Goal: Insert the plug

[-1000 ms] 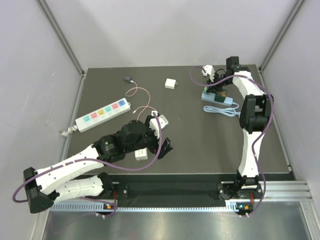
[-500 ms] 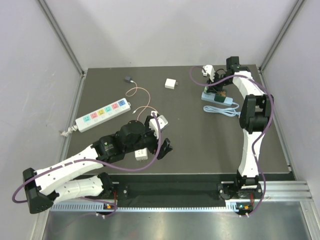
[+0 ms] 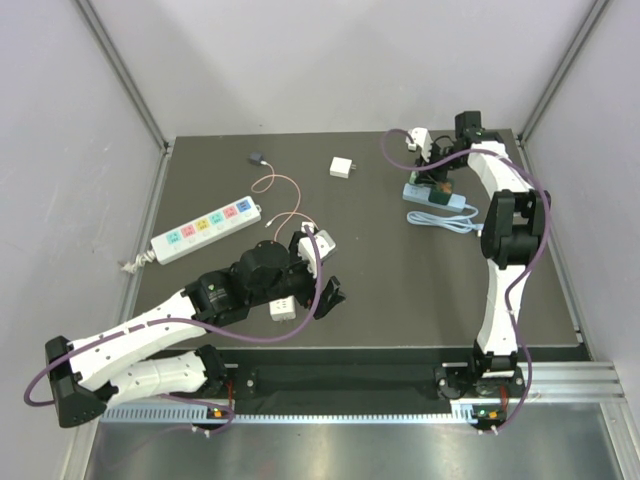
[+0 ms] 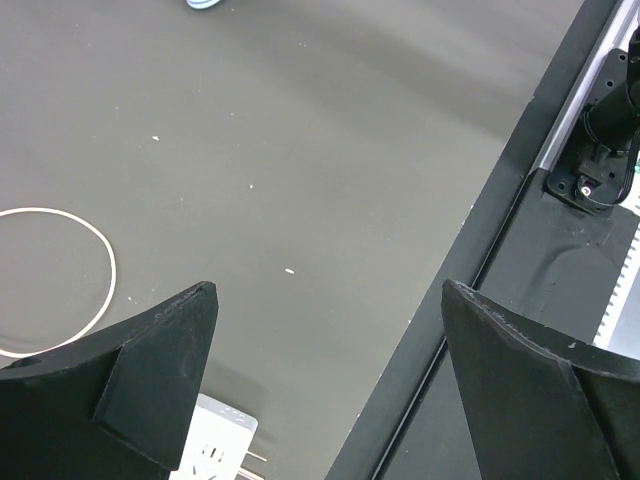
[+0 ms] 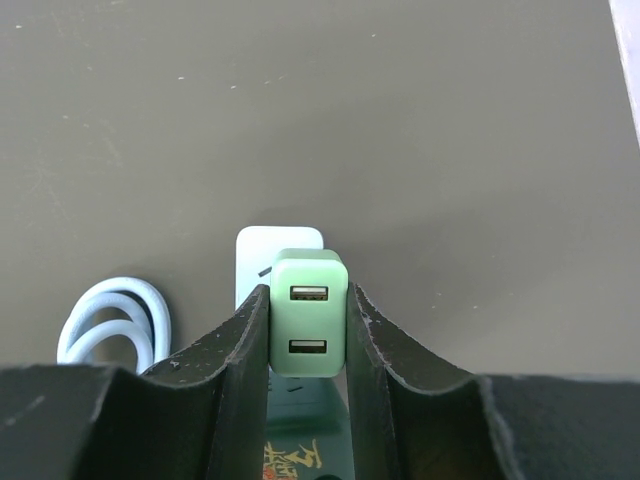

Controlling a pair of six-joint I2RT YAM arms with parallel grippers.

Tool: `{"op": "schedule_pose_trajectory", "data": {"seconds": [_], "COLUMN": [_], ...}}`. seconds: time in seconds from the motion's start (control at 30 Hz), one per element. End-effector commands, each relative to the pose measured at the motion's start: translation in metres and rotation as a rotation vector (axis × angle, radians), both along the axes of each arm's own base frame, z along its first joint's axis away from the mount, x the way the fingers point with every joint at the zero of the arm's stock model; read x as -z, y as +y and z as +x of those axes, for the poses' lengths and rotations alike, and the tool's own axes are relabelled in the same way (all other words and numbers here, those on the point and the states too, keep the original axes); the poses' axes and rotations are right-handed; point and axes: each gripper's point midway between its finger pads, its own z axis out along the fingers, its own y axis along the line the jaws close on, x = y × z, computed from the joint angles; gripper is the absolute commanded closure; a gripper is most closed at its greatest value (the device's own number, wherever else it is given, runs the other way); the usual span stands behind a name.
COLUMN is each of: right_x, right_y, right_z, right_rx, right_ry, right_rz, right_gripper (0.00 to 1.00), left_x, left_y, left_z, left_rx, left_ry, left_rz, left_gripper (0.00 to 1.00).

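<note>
The socket slots show beside the plug, so my right gripper next needs to lower the green plug (image 5: 309,315) onto the power strip's pale end (image 5: 262,258) and let go of it there.
My right gripper (image 5: 308,300) is shut on a green two-port USB charger plug (image 5: 309,315), which stands upright between the fingers. Directly below it lies a pale blue-green power strip (image 5: 279,252). I cannot tell whether the prongs are in a socket. In the top view this gripper (image 3: 437,178) is at the far right of the table over the same strip (image 3: 432,198). My left gripper (image 4: 328,290) is open and empty, hovering over the dark mat near the front edge, at the table's middle in the top view (image 3: 318,272).
A white adapter (image 4: 215,452) lies under the left finger, and it also shows in the top view (image 3: 283,310). Two more white adapters (image 3: 325,240) (image 3: 343,167) lie on the table. A long white strip with coloured sockets (image 3: 205,230) lies left. The blue strip's coiled cable (image 3: 450,222) lies beside it.
My right wrist has shifted very slightly toward the far right with the green plug still held. The left arm has not visibly moved.
</note>
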Motion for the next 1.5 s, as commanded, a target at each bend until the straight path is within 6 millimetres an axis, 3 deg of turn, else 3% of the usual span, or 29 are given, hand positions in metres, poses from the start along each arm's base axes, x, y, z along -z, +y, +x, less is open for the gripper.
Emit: {"op": "schedule_pose_trajectory", "data": {"seconds": [0.0, 0.47, 0.9, 1.1, 1.47], "right_x": [-0.024, 0.006, 0.013, 0.019, 0.03], "right_y": [0.0, -0.002, -0.001, -0.002, -0.012], "right_z": [-0.003, -0.007, 0.005, -0.004, 0.001], "right_rx": [-0.015, -0.015, -0.009, -0.014, 0.006], "right_ry": [-0.043, 0.015, 0.003, 0.04, 0.049], "right_rz": [0.028, 0.018, 0.028, 0.022, -0.042], "right_gripper": [1.0, 1.0, 1.0, 1.0, 1.0], "left_x": [-0.014, -0.016, -0.017, -0.016, -0.018], "left_y": [-0.002, -0.001, 0.0, 0.0, 0.001], "left_z": [-0.001, -0.001, 0.0, 0.0, 0.0], "left_rx": [0.015, 0.013, 0.008, 0.008, 0.005], "left_ry": [-0.037, -0.044, -0.05, -0.05, -0.056], "left_rz": [-0.041, -0.046, -0.046, -0.044, -0.048], "left_gripper": [0.02, 0.02, 0.02, 0.02, 0.02]}}
